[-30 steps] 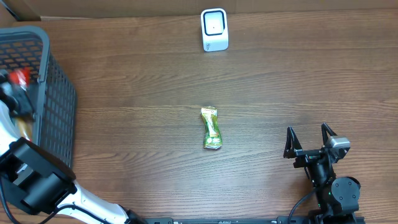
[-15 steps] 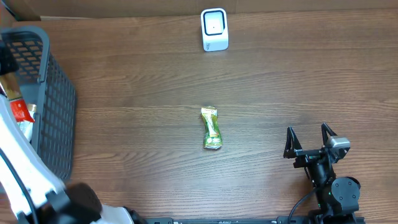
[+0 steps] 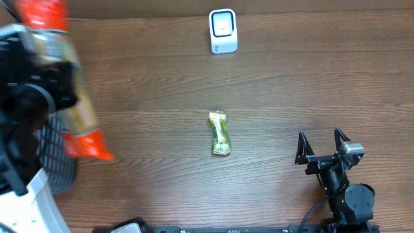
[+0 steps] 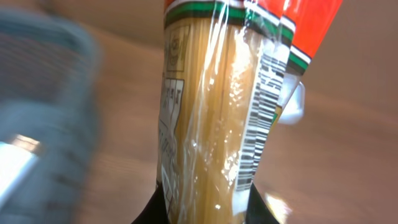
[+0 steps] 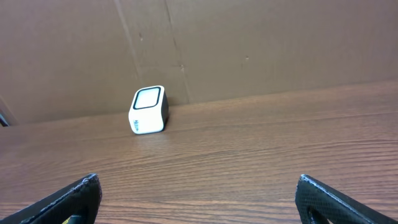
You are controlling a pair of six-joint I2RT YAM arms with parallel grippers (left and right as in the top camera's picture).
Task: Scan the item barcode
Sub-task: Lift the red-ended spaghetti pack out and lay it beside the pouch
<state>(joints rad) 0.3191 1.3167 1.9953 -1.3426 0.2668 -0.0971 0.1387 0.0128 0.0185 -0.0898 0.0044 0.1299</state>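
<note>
The left gripper moves away from the basket next and lowers the spaghetti packet there.
A long clear packet of spaghetti (image 3: 63, 81) with orange-red ends hangs high above the table's left side, close to the overhead camera. My left gripper (image 3: 48, 81) is shut on it. In the left wrist view the spaghetti packet (image 4: 211, 106) rises between the jaws of the left gripper (image 4: 208, 208), and its barcode (image 4: 260, 118) runs along the right side. The white scanner (image 3: 223, 30) stands at the back middle; the scanner (image 4: 293, 102) peeks out behind the packet, and the scanner (image 5: 148, 110) faces my right gripper (image 5: 199, 199), which rests open and empty at the front right (image 3: 321, 147).
A dark mesh basket (image 3: 57, 152) sits at the left edge, mostly covered by my left arm, and shows as a blurred basket (image 4: 43, 93) in the left wrist view. A small green wrapped snack (image 3: 220, 133) lies mid-table. A cardboard wall (image 5: 249, 43) backs the table.
My left arm has lifted the spaghetti packet out of the basket, up toward the overhead camera and a little to the right. The right arm has stayed still.
</note>
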